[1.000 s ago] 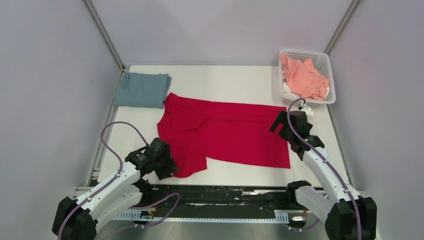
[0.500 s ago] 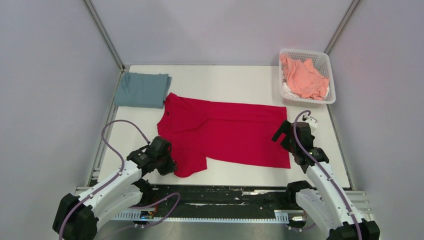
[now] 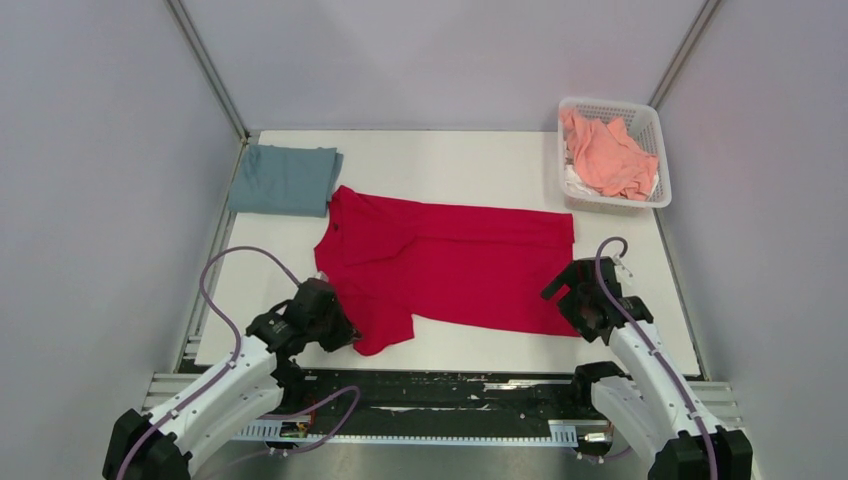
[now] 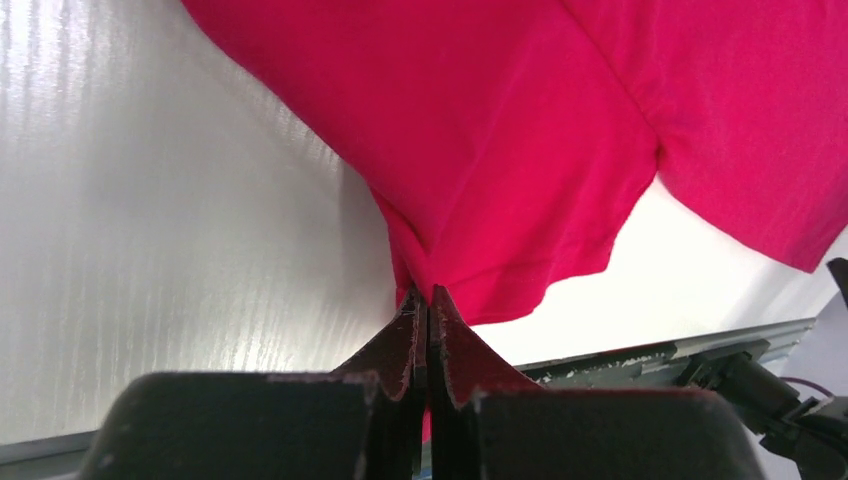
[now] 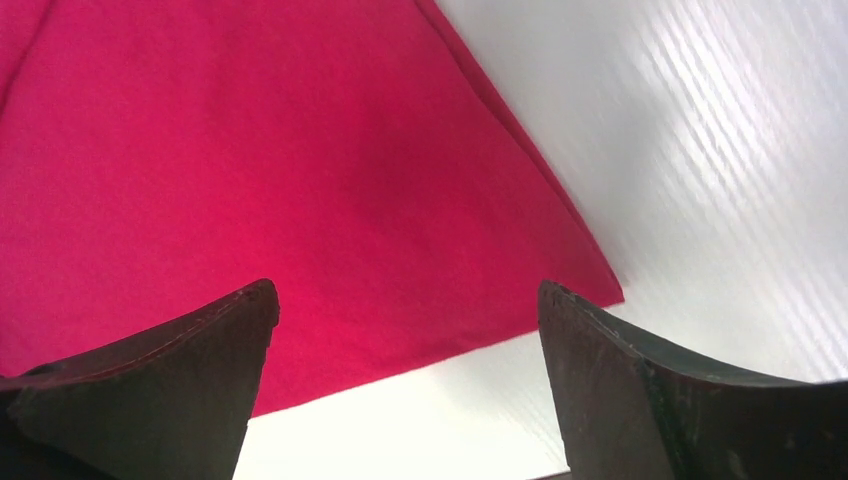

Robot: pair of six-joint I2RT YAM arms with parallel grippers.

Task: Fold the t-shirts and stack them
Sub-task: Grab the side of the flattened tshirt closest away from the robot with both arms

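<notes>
The t-shirt's sleeve is pinched in my left gripper, so I will move my right gripper down and back onto the t-shirt's near hem corner (image 3: 571,331) (image 5: 590,277) next.
The crimson red t-shirt (image 3: 450,265) lies across the middle of the table with its far side folded in. My left gripper (image 3: 343,336) is shut on the edge of its near left sleeve (image 4: 480,260); in the left wrist view the jaws (image 4: 427,296) meet with red cloth pinched between them. My right gripper (image 3: 567,300) hangs open over the shirt's near right corner (image 5: 560,270), its fingers (image 5: 405,290) wide apart with nothing between them. A blue-grey t-shirt (image 3: 285,180) lies folded at the back left. The salmon pink t-shirt (image 3: 605,155) is crumpled in the basket.
The white mesh basket (image 3: 612,103) stands at the back right corner. A black rail (image 3: 450,385) runs along the near table edge between the arm bases. Grey walls close in the table on the left, right and back.
My left gripper has closed on the red sleeve edge. My right arm has moved toward the near edge, from the shirt's far right side down to its near right corner, still open.
</notes>
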